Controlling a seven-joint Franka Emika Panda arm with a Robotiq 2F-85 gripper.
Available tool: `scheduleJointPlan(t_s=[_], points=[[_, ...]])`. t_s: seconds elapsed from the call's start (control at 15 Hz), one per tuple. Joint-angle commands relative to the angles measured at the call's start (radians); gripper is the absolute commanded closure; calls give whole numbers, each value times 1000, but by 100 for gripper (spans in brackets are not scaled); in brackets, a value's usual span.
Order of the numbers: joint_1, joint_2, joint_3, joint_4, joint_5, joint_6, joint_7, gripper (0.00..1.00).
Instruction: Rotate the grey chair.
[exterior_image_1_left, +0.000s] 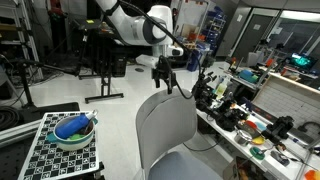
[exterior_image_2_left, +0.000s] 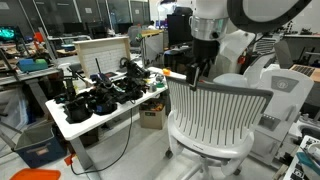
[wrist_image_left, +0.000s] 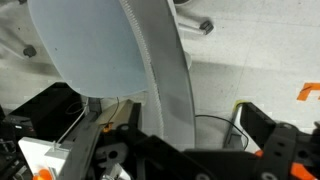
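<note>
I should lower my open fingers around the top edge of the grey chair's backrest next, one on each side, as that edge already runs between them.
The grey chair (exterior_image_1_left: 165, 130) stands in the foreground, its curved backrest turned toward the camera. In an exterior view its ribbed backrest (exterior_image_2_left: 222, 108) faces the camera, with the cluttered table to the left. My gripper (exterior_image_1_left: 165, 84) hangs just above the top edge of the backrest; it also shows in an exterior view (exterior_image_2_left: 197, 74). In the wrist view the backrest's edge (wrist_image_left: 160, 60) runs down between my two dark fingers (wrist_image_left: 185, 128), with the seat (wrist_image_left: 90, 45) beyond. The gripper is open and holds nothing.
A white table (exterior_image_1_left: 262, 138) crowded with tools and dark gear stands beside the chair and shows again in an exterior view (exterior_image_2_left: 85, 122). A checkered board with a bowl (exterior_image_1_left: 72, 132) sits nearby. A cardboard box (exterior_image_2_left: 153, 116) is under the table. A black stand (exterior_image_1_left: 105, 70) stands behind.
</note>
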Motion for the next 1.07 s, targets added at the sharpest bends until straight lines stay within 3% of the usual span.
scheduleJointPlan(t_s=[0.0,0.07,0.13,0.2,0.4,0.87,1.0], points=[[11,57,-26,19,-23,-10,32,0],[6,69,-28,24,-15,-18,27,0],[3,77,-30,32,-4,-29,28,25],[1,85,-31,42,5,-38,25,26],[8,107,-37,48,10,-53,36,51],[2,142,-31,118,23,-153,41,99],[4,153,-30,134,13,-164,27,94]])
